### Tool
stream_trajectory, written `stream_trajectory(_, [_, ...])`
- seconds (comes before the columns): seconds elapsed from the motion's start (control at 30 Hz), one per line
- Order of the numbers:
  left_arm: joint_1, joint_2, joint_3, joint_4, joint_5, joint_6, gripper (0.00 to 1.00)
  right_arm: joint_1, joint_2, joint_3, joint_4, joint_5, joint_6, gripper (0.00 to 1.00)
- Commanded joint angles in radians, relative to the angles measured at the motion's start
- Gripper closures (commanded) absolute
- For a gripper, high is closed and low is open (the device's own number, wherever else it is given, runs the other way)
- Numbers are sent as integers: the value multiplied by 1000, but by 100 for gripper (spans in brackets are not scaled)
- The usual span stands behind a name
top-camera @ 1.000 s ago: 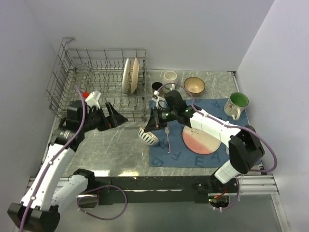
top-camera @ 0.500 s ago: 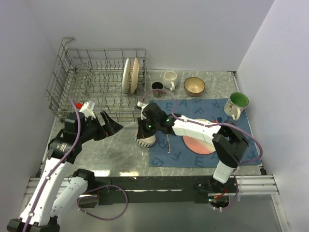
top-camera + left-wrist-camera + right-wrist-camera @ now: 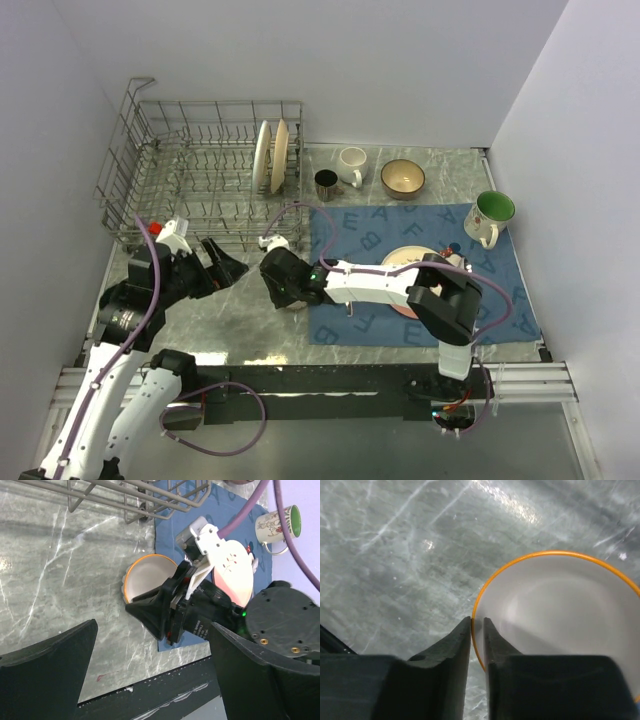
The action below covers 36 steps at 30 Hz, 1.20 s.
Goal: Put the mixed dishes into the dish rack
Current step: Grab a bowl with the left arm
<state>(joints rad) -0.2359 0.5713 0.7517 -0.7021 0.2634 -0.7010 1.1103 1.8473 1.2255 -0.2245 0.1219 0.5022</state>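
Note:
The robot's left gripper will next go toward the right in the top view and lower onto the bowl's rim by the mat (image 3: 173,562), because the bowl is outside the rack.
A white bowl with an orange rim (image 3: 560,610) sits upright on the marble table, just left of the blue placemat (image 3: 370,235); it also shows in the left wrist view (image 3: 147,577). My right gripper (image 3: 477,622) straddles its near rim, one finger inside and one outside. The jaws are slightly parted, with a thin gap beside the rim. From above, that gripper (image 3: 282,283) hides most of the bowl. My left gripper (image 3: 232,263) hangs open and empty just to the left, in front of the dish rack (image 3: 120,180), which holds two upright plates (image 3: 262,155).
On the mat lies a pink-and-cream plate (image 3: 405,260), partly under my right arm. A dark mug (image 3: 326,183), a white mug (image 3: 352,160) and a brown-rimmed bowl (image 3: 403,177) stand behind the mat. A green-lined mug (image 3: 490,215) stands at the far right.
My right gripper carried the bowl left off the mat and down onto the marble, then loosened its jaws. My left arm drew back a little toward the near left.

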Motion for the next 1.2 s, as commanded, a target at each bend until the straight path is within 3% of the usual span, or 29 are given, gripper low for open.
stream_trajectory(0.0, [1, -8, 9, 6, -1, -20, 1, -3, -10, -14, -38, 81, 36, 57])
stream_trajectory(0.17, [1, 2, 18, 45, 20, -31, 0, -1, -126, -78, -27, 79, 84, 36])
stream_trajectory(0.4, [1, 74, 20, 136, 77, -28, 1, -12, -365, -153, -79, 107, 166, 28])
stream_trajectory(0.53, [-34, 145, -26, 271, 93, -41, 1, -81, -512, -213, -137, 110, 228, 26])
stream_trajectory(0.63, [-182, 229, -29, 347, -25, -66, 1, -167, -602, -288, -165, 79, 252, 25])
stream_trajectory(0.67, [-283, 293, -20, 360, -99, -72, 1, -187, -623, -302, -176, 73, 254, 25])
stream_trajectory(0.77, [-426, 453, 44, 391, -180, -75, 1, -257, -697, -330, -202, 70, 234, 25])
stream_trajectory(0.97, [-597, 778, 244, 339, -363, -25, 1, -377, -772, -342, -288, 59, 226, 26])
stream_trajectory(1.17, [-661, 991, 379, 273, -475, -2, 10, -467, -826, -392, -303, 33, 236, 26])
